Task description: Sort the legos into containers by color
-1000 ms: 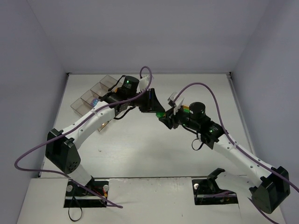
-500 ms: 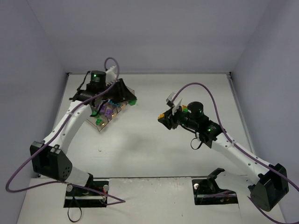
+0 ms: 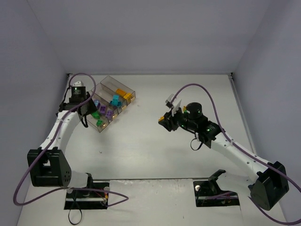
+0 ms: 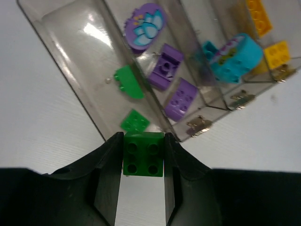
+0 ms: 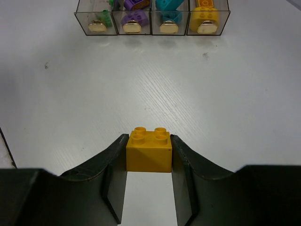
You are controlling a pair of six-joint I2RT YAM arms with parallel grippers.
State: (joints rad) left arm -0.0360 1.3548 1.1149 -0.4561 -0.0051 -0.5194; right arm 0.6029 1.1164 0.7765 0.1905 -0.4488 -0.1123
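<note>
My left gripper should next move down into the green bin over the bin's bare bottom (image 4: 95, 77) beside the rounded green brick, because this bin already holds matching green bricks.
Four joined clear bins (image 3: 107, 81) stand at the far left. In the left wrist view the bins (image 4: 70, 42) hold green bricks (image 4: 128, 81), purple bricks (image 4: 165, 71), a cyan rounded brick (image 4: 235, 57) and orange-yellow bricks (image 4: 277, 52), one colour per bin. My left gripper (image 4: 143, 162) is shut on a green brick (image 4: 143, 154), just above the near end of the green bin; it also shows in the top view (image 3: 89, 117). My right gripper (image 5: 148, 165) is shut on an orange-yellow brick (image 5: 148, 151), above the table at mid-right (image 3: 163, 120), facing the bins (image 5: 87, 21).
White walls close in the table on the left, back and right. The bins' ends carry small brass-coloured marks (image 5: 133, 28). A purple cable (image 3: 207, 94) loops over the right arm.
My left arm swung from the table's middle to the left, carrying the green brick to the bins. My right gripper kept the orange-yellow brick and hardly moved.
</note>
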